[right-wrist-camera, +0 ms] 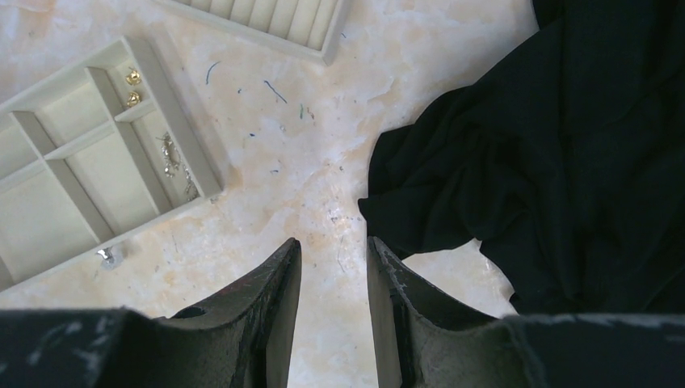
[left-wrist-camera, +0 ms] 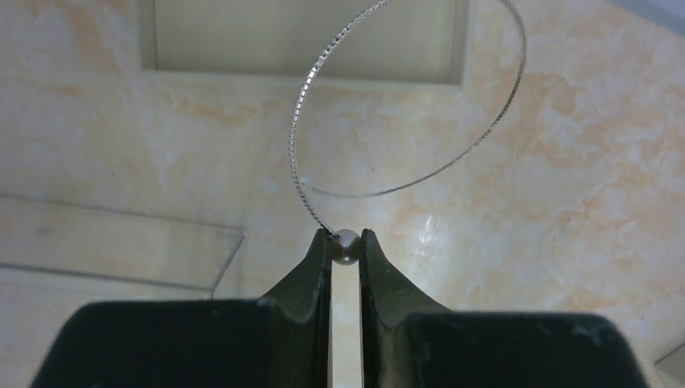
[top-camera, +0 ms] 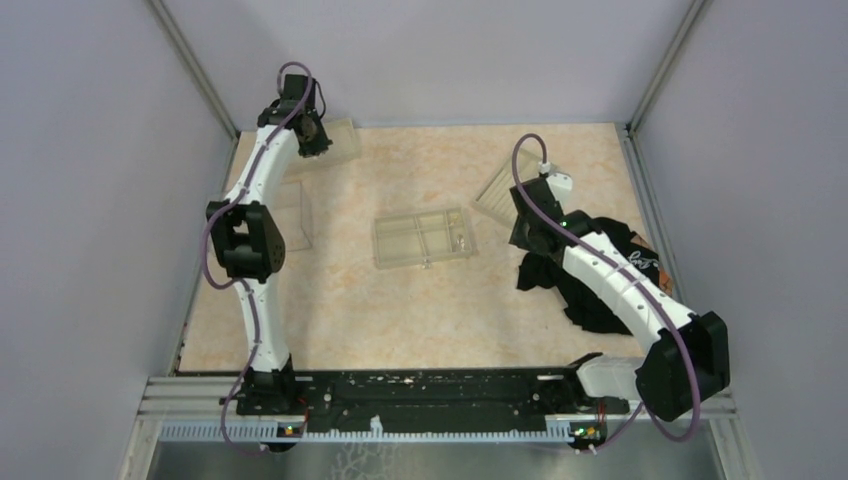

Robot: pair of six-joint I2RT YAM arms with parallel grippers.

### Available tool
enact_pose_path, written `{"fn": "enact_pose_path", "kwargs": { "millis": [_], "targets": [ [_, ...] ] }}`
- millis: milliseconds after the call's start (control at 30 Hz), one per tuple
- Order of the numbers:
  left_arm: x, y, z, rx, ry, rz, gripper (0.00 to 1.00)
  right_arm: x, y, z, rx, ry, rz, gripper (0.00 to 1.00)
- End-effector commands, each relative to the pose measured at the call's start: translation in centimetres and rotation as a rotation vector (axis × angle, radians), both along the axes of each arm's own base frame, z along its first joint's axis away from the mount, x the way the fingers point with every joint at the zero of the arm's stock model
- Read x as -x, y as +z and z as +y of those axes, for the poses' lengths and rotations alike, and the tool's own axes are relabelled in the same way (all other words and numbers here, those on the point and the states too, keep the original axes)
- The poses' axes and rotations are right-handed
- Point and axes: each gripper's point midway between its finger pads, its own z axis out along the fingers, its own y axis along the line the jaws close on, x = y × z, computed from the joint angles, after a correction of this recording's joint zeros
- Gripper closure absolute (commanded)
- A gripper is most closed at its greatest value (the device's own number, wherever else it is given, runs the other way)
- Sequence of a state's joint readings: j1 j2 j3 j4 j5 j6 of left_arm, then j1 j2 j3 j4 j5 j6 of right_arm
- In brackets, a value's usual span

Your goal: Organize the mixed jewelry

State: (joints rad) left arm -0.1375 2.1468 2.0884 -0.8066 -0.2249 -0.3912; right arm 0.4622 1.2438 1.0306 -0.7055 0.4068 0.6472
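Observation:
I need to carry the bead (left-wrist-camera: 346,246) outward with my left gripper next, past the near side of the beige tray (left-wrist-camera: 303,39), then lower it inside and let it go, because the tray is outward and below.
My left gripper (left-wrist-camera: 346,237) is shut on the small round bead (left-wrist-camera: 346,246) of a thin silver wire hoop (left-wrist-camera: 296,129), which stands up from the fingertips above the marble table, in front of a beige tray (left-wrist-camera: 307,36). In the top view this gripper (top-camera: 312,135) is at the far left by that tray (top-camera: 342,137). My right gripper (right-wrist-camera: 333,246) is open and empty above bare table, beside the black cloth (right-wrist-camera: 549,137). Gold bits (right-wrist-camera: 132,87) and silver bits (right-wrist-camera: 171,158) lie in the compartment tray (right-wrist-camera: 89,153). A small silver knob is on its front edge.
The compartment tray (top-camera: 423,238) sits mid-table. A ridged beige tray (top-camera: 503,185) is at the back right, by my right arm. A clear lid (top-camera: 290,210) lies at the left. The black cloth (top-camera: 600,270) is heaped at the right. Walls enclose the table.

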Motion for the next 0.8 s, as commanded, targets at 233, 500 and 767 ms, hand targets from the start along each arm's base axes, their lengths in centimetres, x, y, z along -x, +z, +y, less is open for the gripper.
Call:
{"fn": "enact_pose_path", "kwargs": {
  "millis": [233,500,767],
  "targets": [
    [-7.7,0.1,4.0,0.088,0.053,-0.191,0.96,-1.7,1.5,0.8,-0.011,0.005,-0.005,0.65],
    [-10.7,-3.6,4.7,0.138,0.08,-0.22,0.97,-2.3,0.9,1.4,-0.013,0.011,0.024,0.65],
    [-11.3,-7.1,7.1,0.125,0.119,-0.183,0.96,-2.8,0.6,1.9,-0.018,0.016,0.039,0.65]
  ]
}}
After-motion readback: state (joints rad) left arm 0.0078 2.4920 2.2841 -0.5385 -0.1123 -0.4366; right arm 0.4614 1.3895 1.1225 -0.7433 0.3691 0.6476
